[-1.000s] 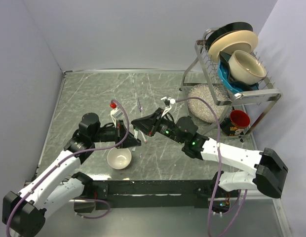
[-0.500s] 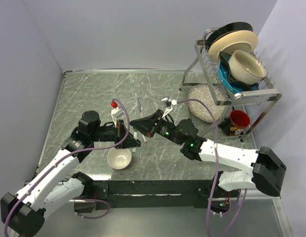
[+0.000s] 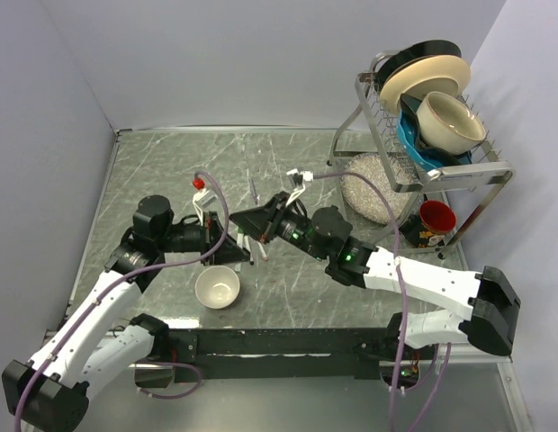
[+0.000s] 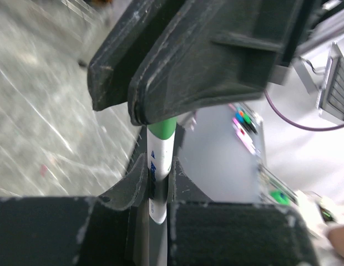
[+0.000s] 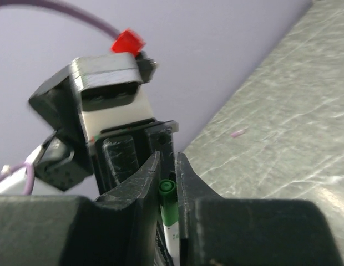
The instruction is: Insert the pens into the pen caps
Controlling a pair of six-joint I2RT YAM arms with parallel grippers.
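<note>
My left gripper draws away from the right gripper next, then goes down to the tabletop beyond the bowl to release, since the green cap [image 4: 162, 131] covers the pen's end.
My left gripper [image 4: 158, 166] is shut on a white pen [image 4: 158, 183], which stands up between its fingers. The pen's upper end wears the green pen cap [image 4: 162, 131]. My right gripper [image 5: 167, 162] is shut on that green cap [image 5: 167, 198], and the white pen [image 5: 173, 239] runs down from it. In the top view the left gripper [image 3: 236, 250] and right gripper [image 3: 247, 227] meet tip to tip above the table's middle. Another thin pen [image 3: 253, 189] lies on the table behind them. No other caps show clearly.
A white bowl [image 3: 217, 288] sits just in front of the grippers. A dish rack [image 3: 423, 166] with bowls and plates stands at the back right, with a red cup [image 3: 436, 219] beside it. A small pink piece [image 5: 237, 133] lies on the marbled table [image 3: 162, 171].
Both grippers have shifted a little to the left together, still joined at the pen and green cap. Neither grip has changed.
</note>
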